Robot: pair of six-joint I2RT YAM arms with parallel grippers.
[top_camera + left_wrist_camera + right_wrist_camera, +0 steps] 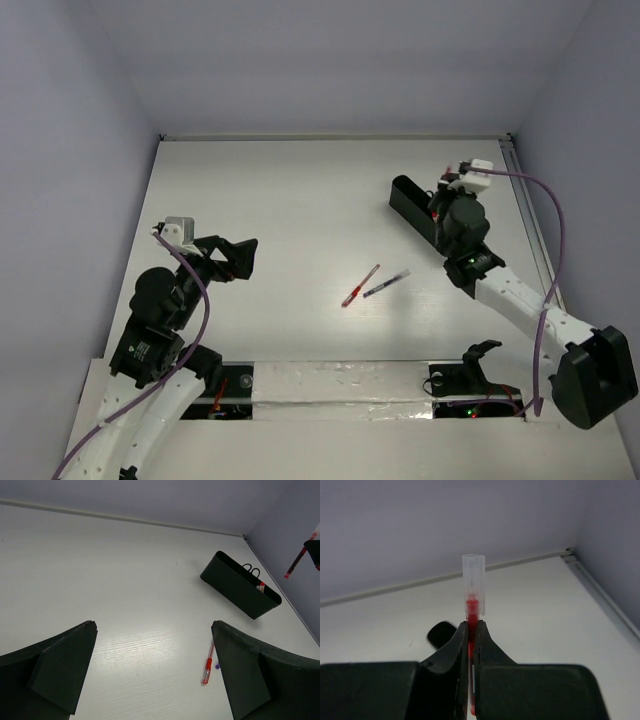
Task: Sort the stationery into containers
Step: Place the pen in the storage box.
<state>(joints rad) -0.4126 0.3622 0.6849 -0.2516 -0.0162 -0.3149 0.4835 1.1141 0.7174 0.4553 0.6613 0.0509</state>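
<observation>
I will lower the upright red pen with my right gripper next, into the tray section holding the red-tipped pen (434, 215), and let go of it beside that one, since the section is below.
My right gripper (471, 625) is shut on a red pen (471, 602) with a clear cap and holds it upright, in the air over the long black tray (408, 195). In the left wrist view the held pen (299, 557) hangs at the upper right, above the tray (235, 585), which holds black-handled scissors (252, 571) and a red-tipped pen (261, 586). Another red pen (360, 285) and a dark blue-purple pen (386, 284) lie mid-table. My left gripper (243, 258) is open and empty at the left, well away from them. No eraser shows.
The tray lies diagonally near the right wall (575, 150) and the table's back right corner. One end of the tray (440, 632) shows just behind my right fingers. The taped front edge (330, 385) runs between the arm bases.
</observation>
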